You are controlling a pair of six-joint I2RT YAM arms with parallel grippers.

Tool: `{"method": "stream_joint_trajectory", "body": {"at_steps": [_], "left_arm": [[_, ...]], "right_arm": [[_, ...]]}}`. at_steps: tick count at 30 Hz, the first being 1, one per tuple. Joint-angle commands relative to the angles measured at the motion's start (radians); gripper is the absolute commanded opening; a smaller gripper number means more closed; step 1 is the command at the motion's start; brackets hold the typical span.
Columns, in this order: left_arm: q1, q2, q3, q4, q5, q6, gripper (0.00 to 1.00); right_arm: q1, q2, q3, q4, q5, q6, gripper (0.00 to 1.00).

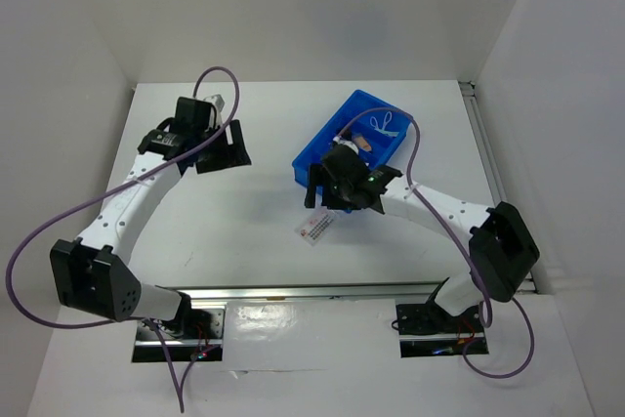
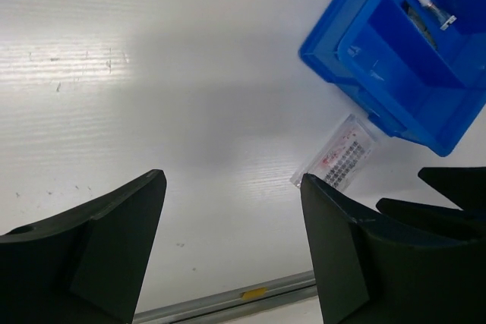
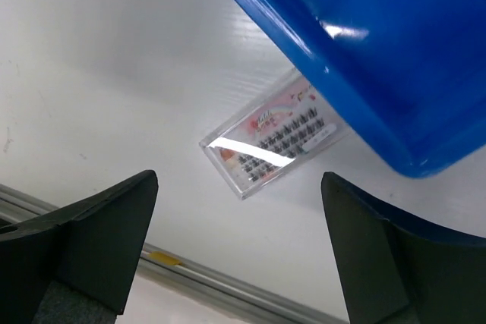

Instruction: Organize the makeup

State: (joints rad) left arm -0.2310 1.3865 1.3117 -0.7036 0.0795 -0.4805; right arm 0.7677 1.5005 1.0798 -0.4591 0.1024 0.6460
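Note:
I need to turn my right gripper along the packet's long edges next, then lower it and close on the packet's near half. The packet lies at a slant between the open fingers.
A flat clear-white packet with red print lies on the table just in front of the blue tray. It also shows in the right wrist view and the left wrist view. My right gripper is open and empty, hovering above the packet, which lies ahead between its fingers. A tan-and-black piece and a white looped tool lie in the tray. My left gripper is open and empty, to the left of the tray.
The tray has inner dividers; a small white-tipped item lies in one compartment. White walls enclose the table on three sides. A metal rail runs along the near edge in front of the arm bases.

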Motion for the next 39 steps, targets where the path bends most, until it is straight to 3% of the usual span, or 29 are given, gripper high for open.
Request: {"method": "stream_joint_trajectory", "body": {"at_steps": [1, 6, 10, 16, 19, 26, 31, 39], "left_arm": [[0.007, -0.052, -0.029, 0.013, -0.043, -0.053, 0.85], [0.007, -0.081, -0.029, 0.023, -0.021, -0.053, 0.85], [0.007, -0.092, -0.038, 0.032, 0.0, -0.027, 0.84], [-0.053, -0.101, -0.081, 0.044, -0.021, 0.023, 0.82], [-0.071, -0.101, -0.101, 0.035, -0.032, 0.023, 0.82], [-0.096, -0.092, -0.092, 0.046, -0.003, 0.062, 0.82], [-0.131, -0.081, -0.101, 0.036, -0.013, 0.083, 0.82], [-0.14, -0.081, -0.137, 0.046, -0.014, 0.083, 0.82]], "right_arm": [[0.028, -0.023, -0.017, -0.067, 0.028, 0.205, 0.96], [0.082, 0.029, 0.02, -0.119, 0.097, 0.415, 0.97], [0.105, 0.078, 0.061, -0.153, 0.131, 0.484, 0.98], [0.114, -0.022, 0.03, -0.121, 0.183, 0.455, 1.0], [0.101, -0.045, -0.012, -0.081, 0.137, 0.431, 1.0], [0.101, 0.072, 0.011, -0.162, 0.137, 0.552, 1.0], [0.101, 0.072, 0.002, -0.121, 0.137, 0.543, 1.0], [0.07, 0.21, 0.029, -0.135, 0.117, 0.636, 1.0]]}}
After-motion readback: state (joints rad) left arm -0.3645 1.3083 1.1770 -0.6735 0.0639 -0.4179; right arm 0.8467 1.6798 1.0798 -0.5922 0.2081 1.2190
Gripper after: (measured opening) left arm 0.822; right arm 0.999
